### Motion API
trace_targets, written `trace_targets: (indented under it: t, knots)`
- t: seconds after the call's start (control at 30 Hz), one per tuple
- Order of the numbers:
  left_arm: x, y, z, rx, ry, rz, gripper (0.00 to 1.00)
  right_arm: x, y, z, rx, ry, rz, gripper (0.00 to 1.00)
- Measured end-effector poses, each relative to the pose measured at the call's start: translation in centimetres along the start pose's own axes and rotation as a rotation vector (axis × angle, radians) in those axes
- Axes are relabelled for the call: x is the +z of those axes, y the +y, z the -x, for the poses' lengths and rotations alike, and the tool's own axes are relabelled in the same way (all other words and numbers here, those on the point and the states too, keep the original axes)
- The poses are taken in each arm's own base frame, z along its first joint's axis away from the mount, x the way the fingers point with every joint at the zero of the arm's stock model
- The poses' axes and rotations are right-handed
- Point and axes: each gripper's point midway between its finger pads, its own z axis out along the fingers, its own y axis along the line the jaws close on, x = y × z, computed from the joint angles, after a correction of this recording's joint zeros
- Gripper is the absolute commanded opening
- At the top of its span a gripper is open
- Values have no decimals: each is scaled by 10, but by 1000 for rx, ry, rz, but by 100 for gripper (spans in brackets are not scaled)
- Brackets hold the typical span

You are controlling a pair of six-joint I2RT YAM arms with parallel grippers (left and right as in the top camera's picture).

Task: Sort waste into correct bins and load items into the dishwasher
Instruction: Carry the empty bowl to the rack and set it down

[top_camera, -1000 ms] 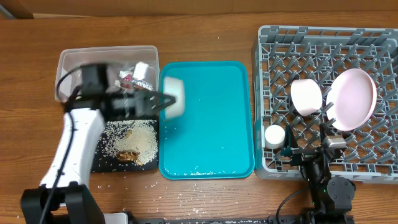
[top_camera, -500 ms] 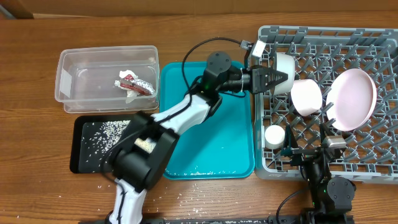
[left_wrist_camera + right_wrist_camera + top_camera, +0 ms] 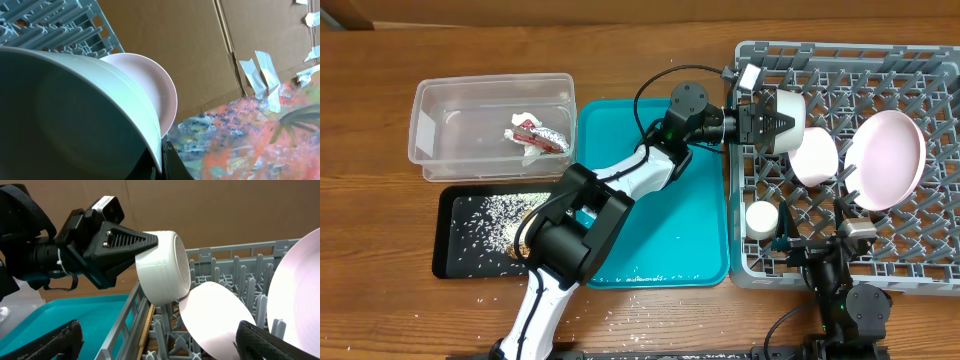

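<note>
The grey-white bowl (image 3: 785, 120) is beside the pink bowl in the rack but still a little high over the tines, so I will lower my left gripper slightly and then let go of the bowl's rim.
My left gripper (image 3: 760, 117) is shut on the rim of the grey-white bowl (image 3: 785, 120) and holds it on its side over the left part of the grey dish rack (image 3: 940, 60). The bowl (image 3: 165, 267) touches the pink bowl (image 3: 813, 155) that stands in the rack. The large plate (image 3: 887, 158) leans upright to the right, and the white cup (image 3: 761, 216) stands lower left in the rack. My right gripper (image 3: 160, 342) is open and empty at the rack's front edge. The snack wrapper (image 3: 542, 131) and tissue (image 3: 525, 120) lie in the clear tub (image 3: 430, 150). Rice and scraps (image 3: 510, 212) lie in the black tray (image 3: 450, 262).
The teal tray (image 3: 650, 230) lies between the bins and the rack, with a few rice grains along its front edge. Loose rice grains lie on the wooden table in front of the black tray. A cardboard wall stands behind the table.
My left arm has swung from the black tray over the teal tray to the rack with the grey-white bowl. In the last half second it moved a little further right, up against the pink bowl.
</note>
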Motion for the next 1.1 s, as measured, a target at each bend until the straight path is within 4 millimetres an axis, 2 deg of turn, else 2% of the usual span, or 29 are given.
trace_targets:
  t: [0.53, 0.67, 0.7, 0.77, 0.83, 0.9, 0.93, 0.97, 1.0, 1.1]
  knots:
    - [0, 7, 2, -16, -14, 31, 4, 0, 0, 0, 0, 0, 0, 100]
    - [0, 12, 0, -22, -5, 51, 12, 0, 0, 0, 0, 0, 0, 100]
    - [0, 17, -3, -42, 8, 69, 15, 0, 0, 0, 0, 0, 0, 100]
    - [-3, 27, -9, -62, 36, 88, 30, 0, 0, 0, 0, 0, 0, 100]
    - [-6, 28, -9, -58, 48, 86, 54, 0, 0, 0, 1, 0, 0, 100]
    - [-14, 31, -3, -52, 44, 87, 59, 0, 0, 0, 0, 1, 0, 100]
    - [-19, 32, 1, -51, 41, 86, 67, 0, 0, 0, 0, 0, 0, 100]
    - [-28, 34, 6, -54, 41, 85, 79, 0, 0, 0, 0, 0, 0, 100]
    - [-35, 35, 10, -61, 45, 81, 100, 0, 0, 0, 0, 0, 0, 100]
    - [-54, 37, 17, -81, 64, 67, 100, 0, 0, 0, 0, 0, 0, 100]
